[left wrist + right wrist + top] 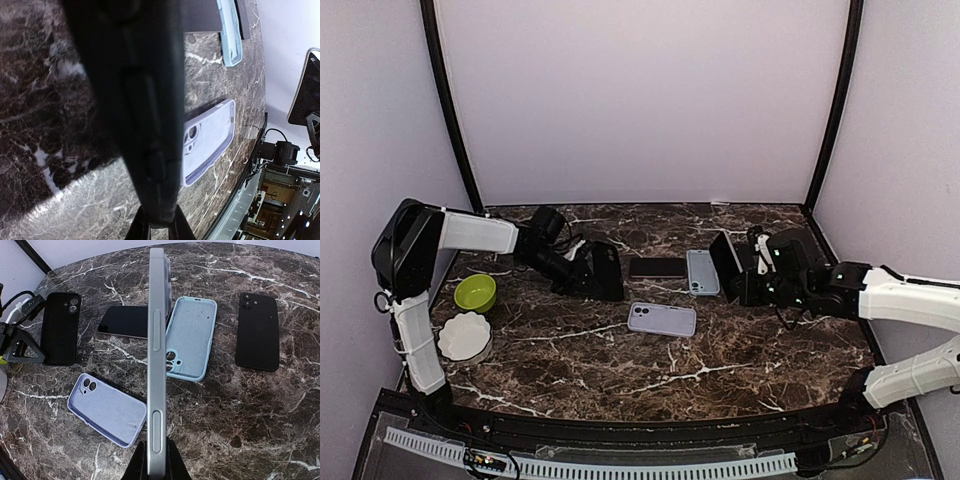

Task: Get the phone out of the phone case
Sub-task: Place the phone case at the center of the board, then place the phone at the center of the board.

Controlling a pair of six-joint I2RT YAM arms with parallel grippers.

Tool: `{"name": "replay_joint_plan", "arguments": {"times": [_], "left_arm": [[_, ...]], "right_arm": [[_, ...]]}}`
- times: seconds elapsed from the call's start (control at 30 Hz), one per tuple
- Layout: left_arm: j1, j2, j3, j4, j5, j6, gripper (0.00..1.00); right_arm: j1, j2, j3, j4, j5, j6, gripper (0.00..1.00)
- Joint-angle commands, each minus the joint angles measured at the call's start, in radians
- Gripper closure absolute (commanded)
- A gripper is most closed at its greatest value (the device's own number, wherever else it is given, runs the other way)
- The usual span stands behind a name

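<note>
My right gripper holds the bare phone on edge above the marble, so next it should go down and back toward the lavender case and tilt the phone (pixel 725 262) flat beside the case.
My right gripper (pixel 156 460) (pixel 748 272) is shut on a bare silver-blue phone (pixel 156 365) (pixel 725 262), which it holds on edge above the marble table (pixel 570 370). On the left, my left gripper (pixel 576 262) (pixel 159 225) is shut on a black phone case (pixel 605 270) (pixel 145 125) (pixel 60 327), also held upright. I cannot tell whether a phone sits in this case. The two held things are well apart.
Between the arms lie a black phone (pixel 657 268) (pixel 125 321), an empty light blue case (pixel 702 272) (pixel 192 337) (pixel 231 35) and a lavender case (pixel 662 319) (pixel 107 410) (pixel 210 140). Another black phone (pixel 257 331) lies face down to the right. A green bowl (pixel 475 292) and white dish (pixel 465 336) stand at the left.
</note>
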Motion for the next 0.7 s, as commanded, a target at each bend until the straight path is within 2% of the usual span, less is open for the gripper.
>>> {"name": "replay_joint_plan", "arguments": {"times": [0.0,0.23,0.33,0.43,0.67], "left_arm": [[0.012,0.018,0.025,-0.032,0.056,0.021,0.91],[0.019,0.036,0.034,-0.058,0.028,0.039,0.75],[0.024,0.036,0.045,-0.086,-0.004,0.05,0.65],[0.032,0.029,0.047,-0.102,-0.024,0.054,0.6],[0.035,-0.013,0.054,-0.165,-0.181,0.076,0.41]], "right_arm": [[-0.007,-0.037,-0.039,0.055,-0.034,0.079,1.0],[-0.007,-0.015,-0.1,0.092,-0.106,0.157,1.0],[-0.007,0.002,-0.121,0.107,-0.119,0.187,1.0],[-0.007,0.021,-0.131,0.12,-0.128,0.198,1.0],[-0.009,0.115,-0.118,0.109,-0.122,0.216,1.0]]}}
